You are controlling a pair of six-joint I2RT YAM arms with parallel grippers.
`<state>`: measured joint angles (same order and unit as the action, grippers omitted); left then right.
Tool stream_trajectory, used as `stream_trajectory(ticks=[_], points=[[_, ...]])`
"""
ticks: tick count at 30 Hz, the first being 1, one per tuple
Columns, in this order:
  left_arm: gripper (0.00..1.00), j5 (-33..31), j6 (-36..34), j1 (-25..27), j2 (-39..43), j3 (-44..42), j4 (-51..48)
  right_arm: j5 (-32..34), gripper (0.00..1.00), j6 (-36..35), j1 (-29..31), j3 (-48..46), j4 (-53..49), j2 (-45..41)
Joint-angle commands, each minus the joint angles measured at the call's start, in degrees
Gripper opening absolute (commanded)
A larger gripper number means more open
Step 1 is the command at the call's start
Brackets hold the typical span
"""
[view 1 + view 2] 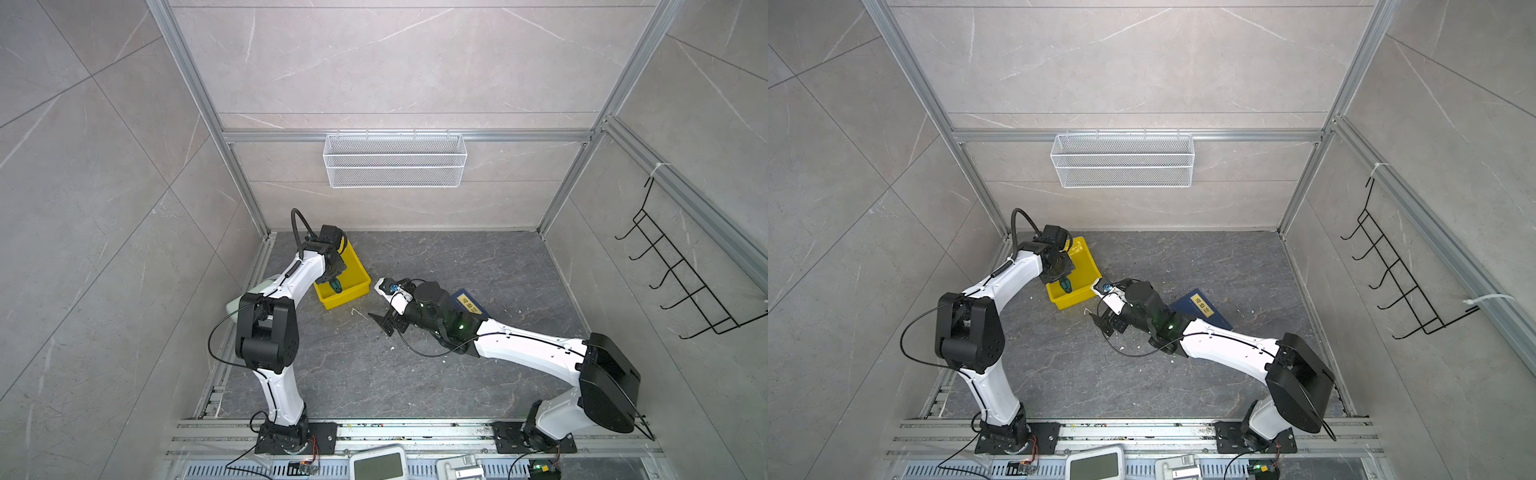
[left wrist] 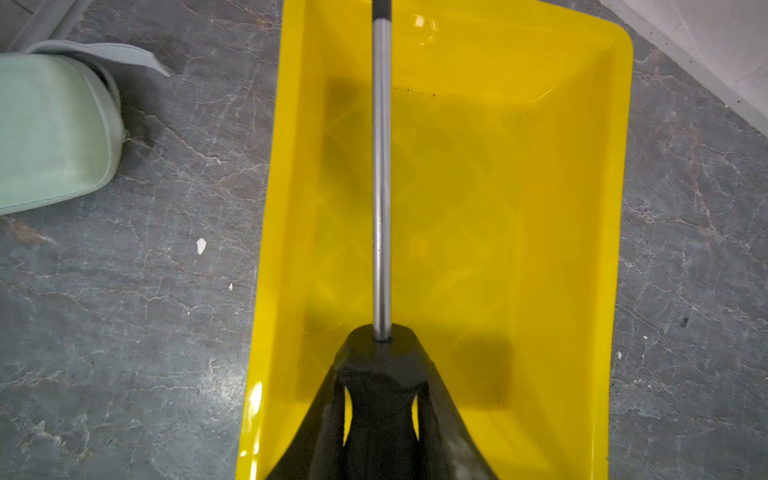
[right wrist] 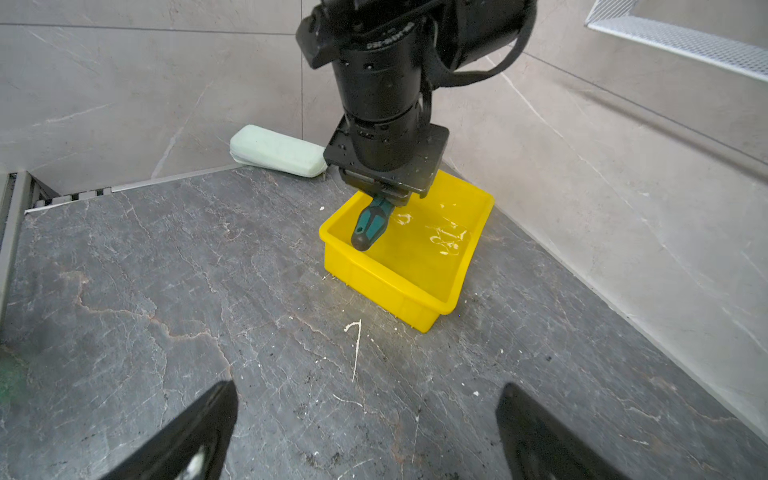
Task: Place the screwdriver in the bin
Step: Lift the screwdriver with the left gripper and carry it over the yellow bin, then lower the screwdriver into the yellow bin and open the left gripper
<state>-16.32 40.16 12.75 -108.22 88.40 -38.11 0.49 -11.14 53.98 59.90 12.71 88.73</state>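
Note:
The screwdriver [image 1: 335, 286] goes down in my left gripper to the yellow bin's bottom next for release, since the screwdriver's stem still hangs above the bin's bottom.
The yellow bin [image 1: 354, 266] [image 1: 1086, 266] sits at the back left of the dark floor. My left gripper [image 1: 332, 277] [image 1: 1064, 278] hangs over it, pointing down, shut on the screwdriver [image 1: 335, 286] [image 1: 1065, 286]. In the left wrist view the thin metal shaft [image 2: 381, 187] runs out from the closed jaws along the bin's [image 2: 540, 208] inside, above its floor. In the right wrist view the green and black handle [image 3: 370, 226] sticks out under the left gripper [image 3: 388, 195], tilted over the bin's [image 3: 415, 274] near wall. My right gripper [image 1: 384, 325] [image 1: 1105, 326] [image 3: 368, 388] is open and empty over bare floor, right of the bin.
A pale green pouch [image 2: 54, 133] [image 3: 276, 151] lies by the left wall beside the bin. A blue book [image 1: 469, 307] [image 1: 1202, 309] lies under my right arm. A white wire basket [image 1: 395, 160] hangs on the back wall and a black hook rack [image 1: 681, 274] on the right wall.

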Motion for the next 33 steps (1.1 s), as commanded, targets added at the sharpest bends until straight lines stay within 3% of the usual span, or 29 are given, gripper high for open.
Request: stream_trajectory(ticks=[1, 24, 33], points=[[0.12, 0.9, -1.9, -0.5, -2.1, 4.2, 0.6, 0.2, 0.99, 0.3, -0.4, 3.1, -1.7, 1.5], [0.13, 2.6, -2.8, -2.4, -12.9, 6.6, 4.3, -3.8, 0.99, -0.2, -0.6, 5.0, -3.3, 3.9], [0.34, 2.4, -2.4, -2.4, -12.8, 6.4, 4.3, -4.8, 0.99, 0.1, -0.6, 4.9, -3.0, 3.2]])
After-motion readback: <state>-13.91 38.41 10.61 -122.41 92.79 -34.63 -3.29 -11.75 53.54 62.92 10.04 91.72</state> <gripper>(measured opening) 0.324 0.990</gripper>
